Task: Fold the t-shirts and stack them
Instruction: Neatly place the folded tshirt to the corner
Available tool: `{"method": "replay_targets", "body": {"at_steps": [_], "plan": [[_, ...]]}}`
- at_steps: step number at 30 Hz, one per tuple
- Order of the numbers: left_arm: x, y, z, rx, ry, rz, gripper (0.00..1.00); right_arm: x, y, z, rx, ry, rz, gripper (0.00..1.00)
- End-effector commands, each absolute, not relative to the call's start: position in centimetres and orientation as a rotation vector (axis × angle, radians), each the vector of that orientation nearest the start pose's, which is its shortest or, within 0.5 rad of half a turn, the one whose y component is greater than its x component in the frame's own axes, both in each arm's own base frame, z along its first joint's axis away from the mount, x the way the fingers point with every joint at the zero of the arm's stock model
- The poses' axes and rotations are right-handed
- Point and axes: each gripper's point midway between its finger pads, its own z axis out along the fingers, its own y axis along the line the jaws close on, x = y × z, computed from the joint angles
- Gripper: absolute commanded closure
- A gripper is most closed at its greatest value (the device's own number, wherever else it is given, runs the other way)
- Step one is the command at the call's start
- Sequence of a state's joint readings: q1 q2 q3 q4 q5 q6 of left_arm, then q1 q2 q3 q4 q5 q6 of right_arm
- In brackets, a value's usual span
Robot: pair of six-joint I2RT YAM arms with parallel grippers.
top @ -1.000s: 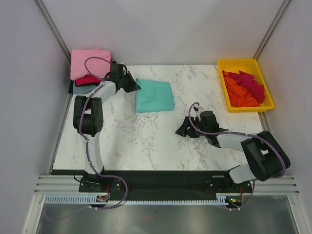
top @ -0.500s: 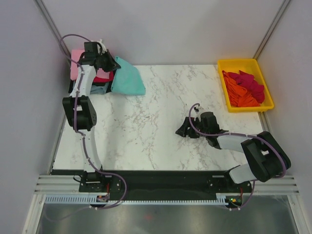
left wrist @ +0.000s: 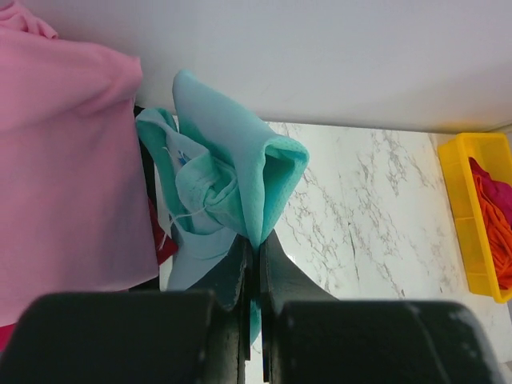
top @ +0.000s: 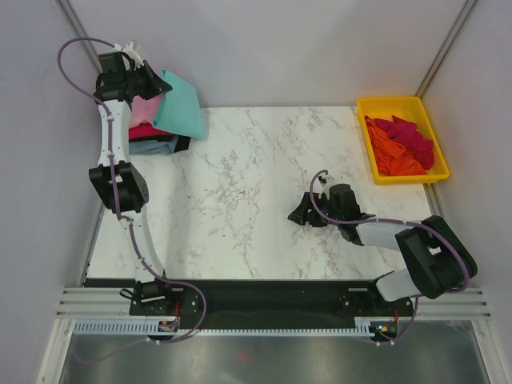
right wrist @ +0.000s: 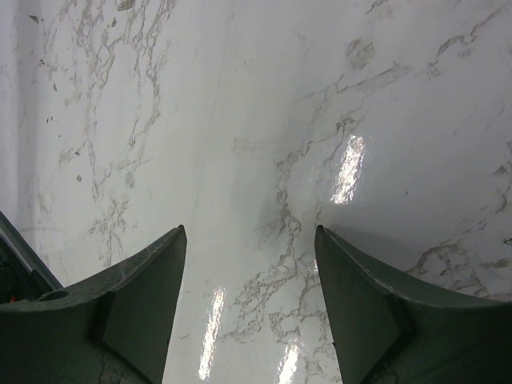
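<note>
The teal-green t-shirt hangs over, so my left gripper should next go left in the wrist view to the pink t-shirt [top: 145, 109] [left wrist: 74, 172] below, then move down and let go of the teal-green one.
A folded teal-green t-shirt [top: 180, 106] [left wrist: 228, 180] hangs in the air above the back left corner. My left gripper [top: 144, 82] [left wrist: 256, 240] is shut on its edge. Under it lies a stack of folded t-shirts [top: 148, 132], with a pink one [left wrist: 64, 168] on top, crimson and grey-blue ones below. More t-shirts [top: 400, 144], red and orange, lie crumpled in the yellow tray [top: 384, 106]. My right gripper [top: 308, 213] [right wrist: 250, 264] stands open low over bare marble, with nothing between its fingers.
The marble table [top: 240, 208] is bounded by grey walls at the back and both sides. The yellow tray [left wrist: 464, 232] sits at the back right corner. The stack stands hard against the left wall.
My left arm has lifted the teal-green t-shirt off the table and carried it left and back, over the stack. The right arm has not moved.
</note>
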State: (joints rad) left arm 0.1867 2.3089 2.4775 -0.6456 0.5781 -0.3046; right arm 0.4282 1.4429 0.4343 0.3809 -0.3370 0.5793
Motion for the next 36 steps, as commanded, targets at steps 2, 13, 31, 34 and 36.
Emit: {"method": "replay_targets", "body": {"at_steps": [2, 13, 31, 34, 36], "plan": [[61.2, 1.9, 32.4, -0.004, 1.884, -0.582, 0.98, 26.0, 20.0, 1.2, -0.016, 2.400, 0.842, 0.26], [61.3, 3.9, 36.1, -0.020, 1.771, -0.578, 0.98, 26.0, 20.1, 1.2, -0.016, 2.401, 0.843, 0.26], [62.0, 6.5, 37.1, -0.017, 1.706, -0.511, 0.98, 26.0, 20.1, 1.1, -0.017, 2.405, 0.844, 0.26], [62.3, 7.1, 36.9, -0.028, 1.704, -0.507, 0.98, 26.0, 20.2, 1.1, -0.018, 2.405, 0.845, 0.26], [62.4, 7.6, 36.8, -0.036, 1.702, -0.498, 0.98, 26.1, 20.1, 1.1, -0.017, 2.403, 0.843, 0.26]]}}
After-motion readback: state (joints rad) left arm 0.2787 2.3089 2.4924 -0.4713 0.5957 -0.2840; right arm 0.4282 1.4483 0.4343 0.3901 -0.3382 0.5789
